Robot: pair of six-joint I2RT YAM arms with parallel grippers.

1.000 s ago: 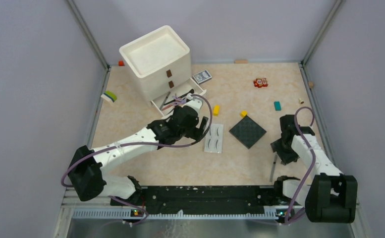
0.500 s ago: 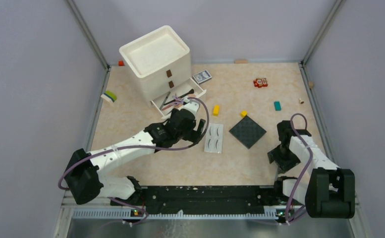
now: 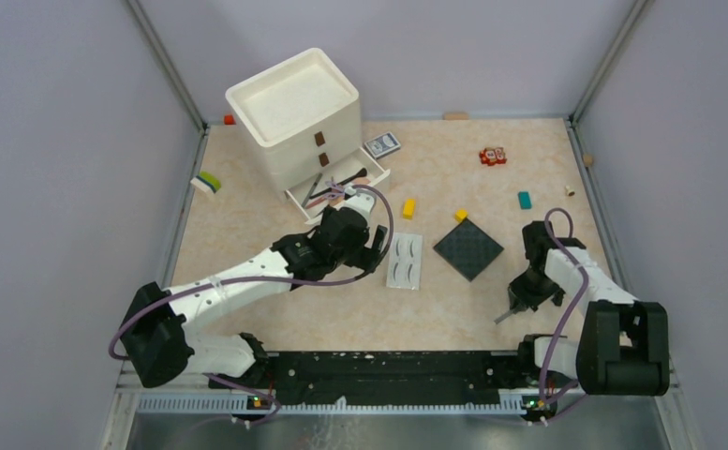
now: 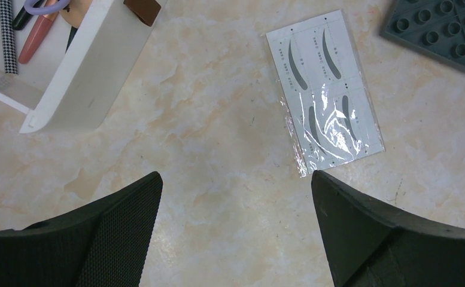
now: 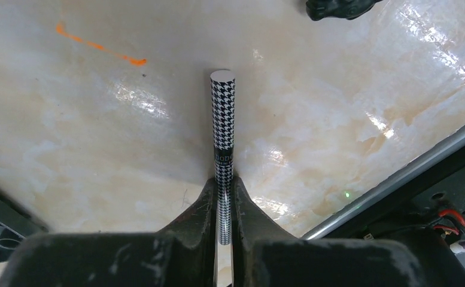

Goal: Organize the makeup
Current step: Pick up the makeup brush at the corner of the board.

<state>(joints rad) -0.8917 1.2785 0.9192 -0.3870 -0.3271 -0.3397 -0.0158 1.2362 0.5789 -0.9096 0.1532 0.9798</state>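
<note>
This houndstooth pencil goes up and outward next, to the left in the top view. My right gripper then releases it inside the open bottom drawer (image 3: 345, 171), since another one lies there.
A thin houndstooth-patterned pencil (image 5: 222, 119) sticks out from my right gripper (image 5: 222, 182), whose jaws are shut on it. From above, that gripper (image 3: 526, 298) is near the table's front right, with the pencil (image 3: 503, 318) pointing left and a little toward the front. The white false-eyelash card (image 4: 325, 89) lies flat just beyond my left gripper (image 4: 236, 179), which is open and holds nothing. The top view shows the card (image 3: 404, 261) right of the left gripper (image 3: 376, 246). The open bottom drawer (image 4: 80, 66) holds another houndstooth pencil (image 4: 5, 36), a pink tube (image 4: 35, 39) and a purple curler (image 4: 44, 6).
The white drawer unit (image 3: 294, 112) stands at the back left. A dark grey studded plate (image 3: 468, 247) lies right of the card. Two yellow blocks (image 3: 408, 208), a teal block (image 3: 525, 200), a patterned card box (image 3: 383, 144) and a red piece (image 3: 493, 156) lie farther back.
My right gripper came down over the pencil lying near the front edge and shut on it. My left arm stayed almost still beside the drawer.
</note>
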